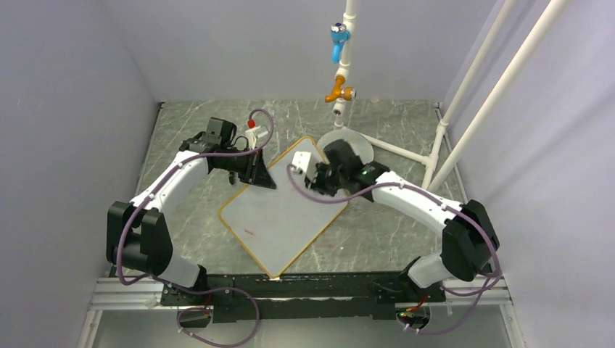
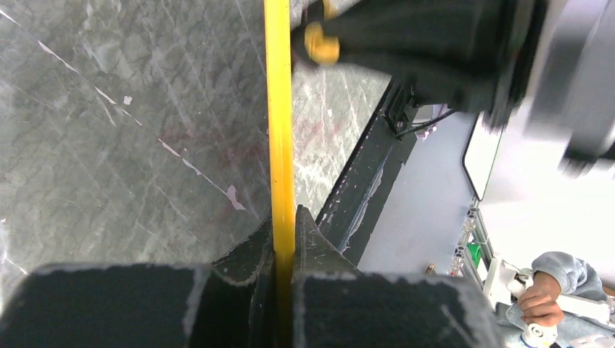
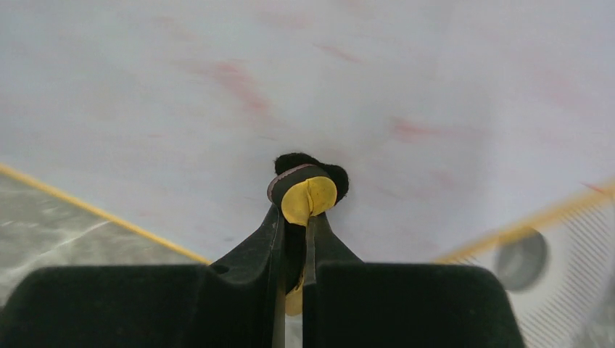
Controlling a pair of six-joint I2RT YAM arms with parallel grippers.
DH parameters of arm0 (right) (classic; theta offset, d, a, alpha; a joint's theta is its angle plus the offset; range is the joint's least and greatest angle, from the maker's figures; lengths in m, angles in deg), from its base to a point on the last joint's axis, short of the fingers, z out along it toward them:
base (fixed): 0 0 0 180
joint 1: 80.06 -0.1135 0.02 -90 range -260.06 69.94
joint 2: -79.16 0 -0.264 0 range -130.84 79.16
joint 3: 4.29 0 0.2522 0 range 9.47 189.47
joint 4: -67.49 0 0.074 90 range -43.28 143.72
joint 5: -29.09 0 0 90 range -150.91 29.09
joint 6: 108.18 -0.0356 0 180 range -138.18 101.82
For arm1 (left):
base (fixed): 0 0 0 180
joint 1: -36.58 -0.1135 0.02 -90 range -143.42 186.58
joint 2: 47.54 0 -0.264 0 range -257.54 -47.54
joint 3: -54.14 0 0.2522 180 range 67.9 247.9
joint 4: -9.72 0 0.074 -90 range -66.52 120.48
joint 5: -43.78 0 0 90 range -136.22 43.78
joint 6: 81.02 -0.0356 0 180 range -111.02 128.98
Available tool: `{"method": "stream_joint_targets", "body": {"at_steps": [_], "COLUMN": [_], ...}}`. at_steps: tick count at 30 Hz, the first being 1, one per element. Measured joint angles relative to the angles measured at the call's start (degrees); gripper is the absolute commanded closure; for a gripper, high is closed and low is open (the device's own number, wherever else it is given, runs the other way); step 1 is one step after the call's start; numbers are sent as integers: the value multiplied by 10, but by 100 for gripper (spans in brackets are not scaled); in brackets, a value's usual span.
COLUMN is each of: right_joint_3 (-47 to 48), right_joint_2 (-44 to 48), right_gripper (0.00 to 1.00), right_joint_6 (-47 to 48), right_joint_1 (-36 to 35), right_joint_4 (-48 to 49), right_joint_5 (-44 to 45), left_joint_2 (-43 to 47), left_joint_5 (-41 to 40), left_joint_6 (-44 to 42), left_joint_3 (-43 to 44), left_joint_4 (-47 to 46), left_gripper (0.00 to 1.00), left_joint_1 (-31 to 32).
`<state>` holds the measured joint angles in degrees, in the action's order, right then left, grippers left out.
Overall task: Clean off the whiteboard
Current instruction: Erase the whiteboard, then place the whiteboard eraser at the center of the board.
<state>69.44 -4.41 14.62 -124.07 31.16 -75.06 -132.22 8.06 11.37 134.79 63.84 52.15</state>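
My right gripper is to carry the eraser (image 3: 308, 197) back over the board's edge near the grey disc and down onto the marble next, because only faint red smudges show.
The whiteboard (image 1: 279, 217), white with a thin orange-tan frame, is held up, turned diagonally, above the grey marble table. It carries only faint red smudges, seen close up in the right wrist view (image 3: 290, 87). My left gripper (image 1: 262, 176) is shut on the board's far-left edge; the left wrist view shows the yellow frame (image 2: 279, 130) edge-on between the jaws of this gripper (image 2: 284, 217). My right gripper (image 1: 317, 183) is over the board's right corner, shut on a small yellow-and-black eraser (image 3: 308, 197) whose black tip touches the board surface.
A round grey disc (image 1: 357, 145) lies just beyond the board's far corner and also shows in the right wrist view (image 3: 522, 257). A white pipe with a blue valve (image 1: 338, 40) and an orange valve (image 1: 339, 93) hangs above it. White poles (image 1: 464, 109) stand at the right.
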Motion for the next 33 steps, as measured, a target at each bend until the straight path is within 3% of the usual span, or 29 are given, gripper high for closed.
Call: {"method": "stream_joint_targets", "body": {"at_steps": [9, 15, 20, 23, 28, 31, 33], "right_joint_3": [3, -76, -174, -223, -228, -215, -192], "right_joint_2": [42, 181, 192, 176, 129, 122, 125], "right_gripper": [100, 100, 96, 76, 28, 10, 2], "right_joint_6": [34, 110, 157, 181, 213, 222, 228], "right_joint_1": [139, 192, 215, 215, 215, 215, 216], "right_joint_4": [-3, -73, -104, -115, -127, -144, -159], "right_joint_5": [-54, -134, -147, -147, -150, -152, -160], "left_joint_2": [0, 17, 43, 58, 70, 73, 74], "left_joint_5": [-8, -43, -78, -89, -94, -94, -96], "left_joint_6": [-35, -64, -79, -88, -93, -97, -101], "left_joint_3": [37, 94, 138, 157, 174, 174, 174], "left_joint_4": [51, 105, 142, 161, 183, 189, 193], "left_gripper": [100, 100, 100, 100, 100, 100, 100], "left_joint_1": [9, 11, 10, 10, 10, 11, 13]}}
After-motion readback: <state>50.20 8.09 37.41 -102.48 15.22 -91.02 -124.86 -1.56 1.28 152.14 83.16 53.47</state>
